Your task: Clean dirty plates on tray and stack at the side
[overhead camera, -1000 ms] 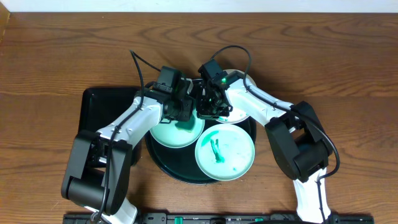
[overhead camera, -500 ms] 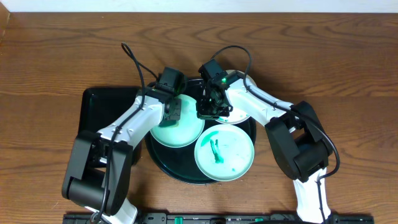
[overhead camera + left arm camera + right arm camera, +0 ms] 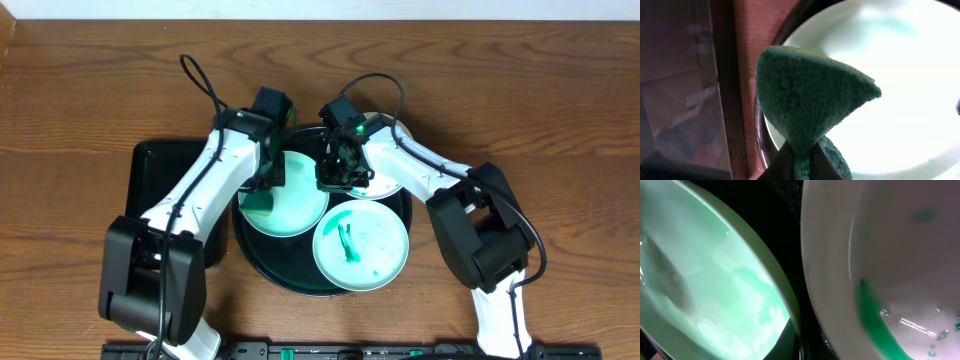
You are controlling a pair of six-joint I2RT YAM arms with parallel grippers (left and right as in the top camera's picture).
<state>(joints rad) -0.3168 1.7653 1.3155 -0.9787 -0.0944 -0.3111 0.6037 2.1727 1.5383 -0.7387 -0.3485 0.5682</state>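
Note:
Next, my right gripper lifts, carries the mint plate [image 3: 300,205] to the right in the overhead view and lowers it onto the bare wooden table, since it looks mostly clean.
A round black tray [image 3: 262,262] holds three plates. The left mint plate [image 3: 300,205] looks mostly clean. The front plate [image 3: 375,250] has a green smear. The back right white plate [image 3: 388,182] also shows green smears in the right wrist view [image 3: 890,255]. My left gripper [image 3: 266,182] is shut on a green sponge [image 3: 257,201] at the mint plate's left edge; the sponge [image 3: 810,100] hangs over the plate [image 3: 900,90]. My right gripper [image 3: 338,180] is shut on the mint plate's right rim [image 3: 785,305].
A rectangular black tray [image 3: 165,170] lies to the left of the round tray, partly under my left arm. Bare wooden table [image 3: 560,110] surrounds both trays. The round tray's rim [image 3: 762,140] shows in the left wrist view.
My left gripper has moved left with the sponge, from the mint plate's upper middle to its left edge. The right arm has not moved.

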